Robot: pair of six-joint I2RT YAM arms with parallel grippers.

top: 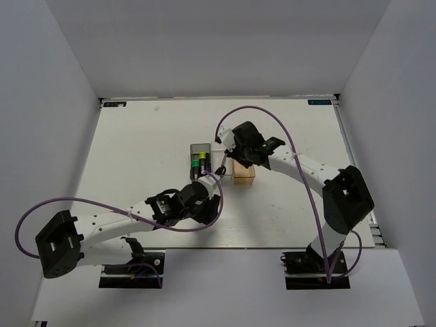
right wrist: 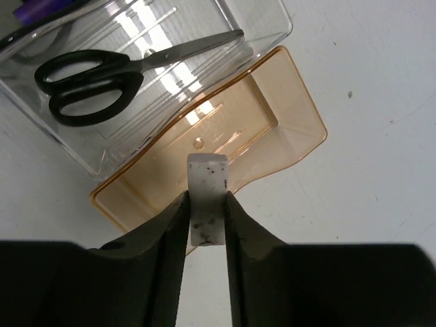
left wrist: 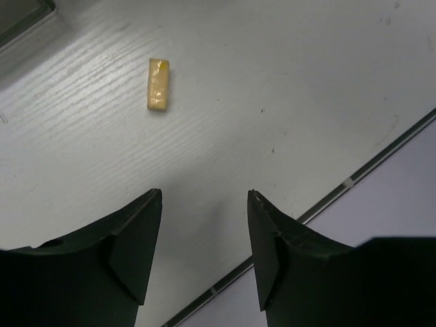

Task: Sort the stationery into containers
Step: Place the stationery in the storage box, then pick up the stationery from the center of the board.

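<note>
I should move my left gripper outward next and lower it astride the tiny tan block (left wrist: pixel 159 84). The block lies outward and below, and its length points toward the gap between my fingers.
My right gripper (right wrist: pixel 206 204) is shut on the tiny grey block (right wrist: pixel 206 180) and holds it just above the near rim of the translucent orange bin (right wrist: pixel 272 129), which is empty. Behind it the clear bin (right wrist: pixel 266 27) holds the black-handled scissors (right wrist: pixel 88 75). A purple cap (right wrist: pixel 37 8) shows at the top left. My left gripper (left wrist: pixel 204 197) is open and empty, with the tiny tan block (left wrist: pixel 159 84) lying on the table ahead of it. In the top view the dark grey bin (top: pixel 198 147) holds the yellow- and green-capped markers (top: pixel 198 164).
The three bins stand side by side mid-table under my right gripper (top: pixel 233 158). My left gripper (top: pixel 215 204) sits just in front of them. The table's front edge (left wrist: pixel 354 178) runs close by the left fingers. A purple cable (top: pixel 300 163) loops over the right arm.
</note>
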